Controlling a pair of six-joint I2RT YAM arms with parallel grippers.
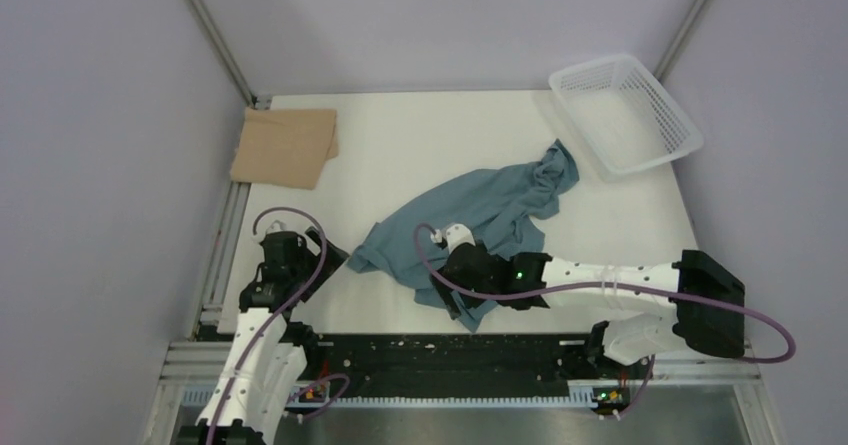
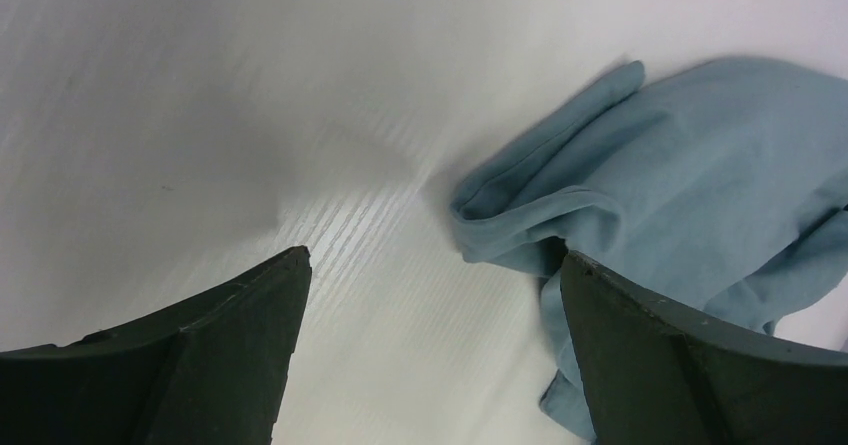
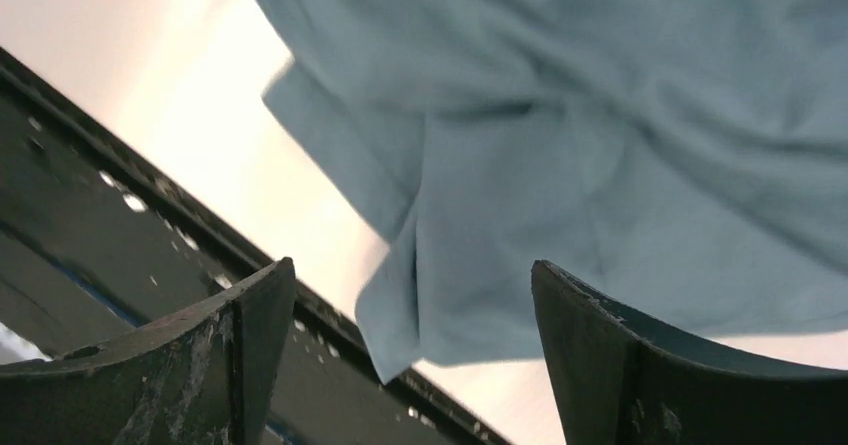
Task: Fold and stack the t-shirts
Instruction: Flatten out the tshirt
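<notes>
The blue shirt's raised corner (image 1: 357, 260) (image 2: 482, 229) sticks up below the left gripper and to its right in the top view, so the gripper will move down that way to straddle it.
The teal-blue t-shirt (image 1: 480, 210) lies crumpled across the middle of the table, one end reaching toward the basket. The tan-beige t-shirt (image 1: 285, 145) lies folded at the far left corner. My left gripper (image 1: 325, 250) is open and empty, just left of the blue shirt's near-left corner (image 2: 520, 210). My right gripper (image 1: 455, 300) is open above the blue shirt's near edge (image 3: 440, 295), with the cloth showing between its fingers and nothing gripped.
A white mesh basket (image 1: 660, 150) stands tilted at the far right corner. The black rail (image 1: 450, 350) runs along the table's near edge, right under the right gripper. Metal frame posts and grey walls close in both sides.
</notes>
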